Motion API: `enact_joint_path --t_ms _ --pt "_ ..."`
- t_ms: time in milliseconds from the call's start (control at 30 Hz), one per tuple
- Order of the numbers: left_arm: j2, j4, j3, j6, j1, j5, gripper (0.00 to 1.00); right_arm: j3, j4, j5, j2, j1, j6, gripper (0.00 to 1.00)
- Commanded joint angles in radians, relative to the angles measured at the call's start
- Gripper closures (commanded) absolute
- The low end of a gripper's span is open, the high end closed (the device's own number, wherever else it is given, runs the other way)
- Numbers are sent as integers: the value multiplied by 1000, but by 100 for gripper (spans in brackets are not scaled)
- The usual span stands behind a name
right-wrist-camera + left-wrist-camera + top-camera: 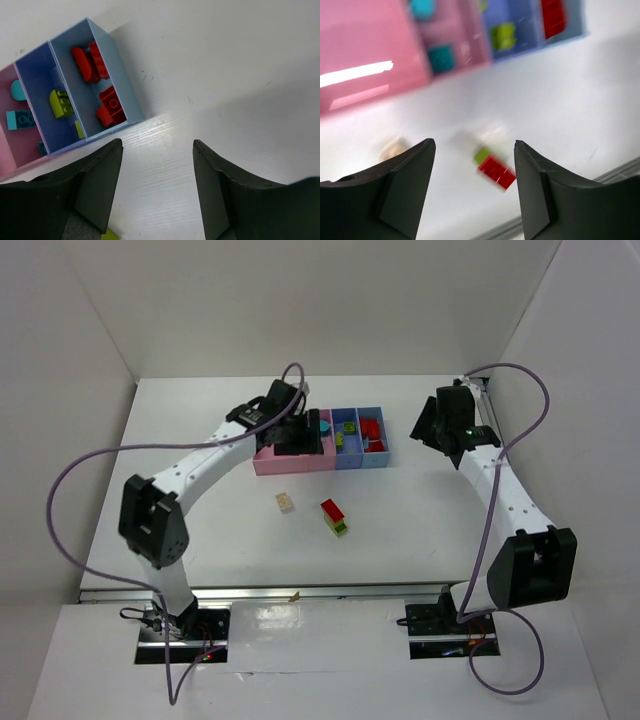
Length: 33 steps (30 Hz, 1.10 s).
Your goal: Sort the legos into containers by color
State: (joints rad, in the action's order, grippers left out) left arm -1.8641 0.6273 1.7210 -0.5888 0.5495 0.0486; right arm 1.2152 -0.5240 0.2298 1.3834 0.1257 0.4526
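Observation:
The left gripper needs to move back from the wide pink bin and down around the beige brick (287, 502) (394, 149) before it closes on that brick.
A row of four joined bins (268, 464) stands at mid-table: wide pink, narrow pink, blue, light blue. Cyan bricks (20, 120) lie in the narrow pink bin, two yellow-green bricks (61, 102) in the blue bin (35, 75), red bricks (111, 107) in the light blue bin (120, 82). A beige brick (287, 502) and a red brick stacked on yellow-green (334, 517) lie on the table in front of the bins. My left gripper (290, 445) hovers over the wide pink bin, open and empty; its wrist view shows the red-green stack (492, 167) below. My right gripper (432, 430) is open and empty, right of the bins.
White walls enclose the table at the back and both sides. A metal strip (300, 590) runs along the near table edge. The left arm's purple cable (80, 465) loops out to the left, the right arm's cable (530, 390) to the right.

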Motion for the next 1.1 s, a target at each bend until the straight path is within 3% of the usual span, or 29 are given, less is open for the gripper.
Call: enact_joint_path --t_ms 0,67,200,333,600,900,1067 --pt "124 37 -223 -71 4 -193 24 -5 68 -46 25 -6 11 34" --pt "152 25 -339 -114 4 -217 21 6 68 -58 40 3 11 34" --pt "117 46 -370 -155 4 -193 7 6 79 -58 49 12 11 34" --pt "39 55 -351 -207 4 -171 7 6 70 -49 40 22 11 34" --pt "-30 57 -360 -290 -17 -193 22 -3 47 -10 9 22 1 34" --pt "-76 45 -362 -299 -26 -204 27 -3 47 -10 9 22 1 34" --pt "-70 58 -351 -272 -26 -236 56 -3 47 -10 9 22 1 34"
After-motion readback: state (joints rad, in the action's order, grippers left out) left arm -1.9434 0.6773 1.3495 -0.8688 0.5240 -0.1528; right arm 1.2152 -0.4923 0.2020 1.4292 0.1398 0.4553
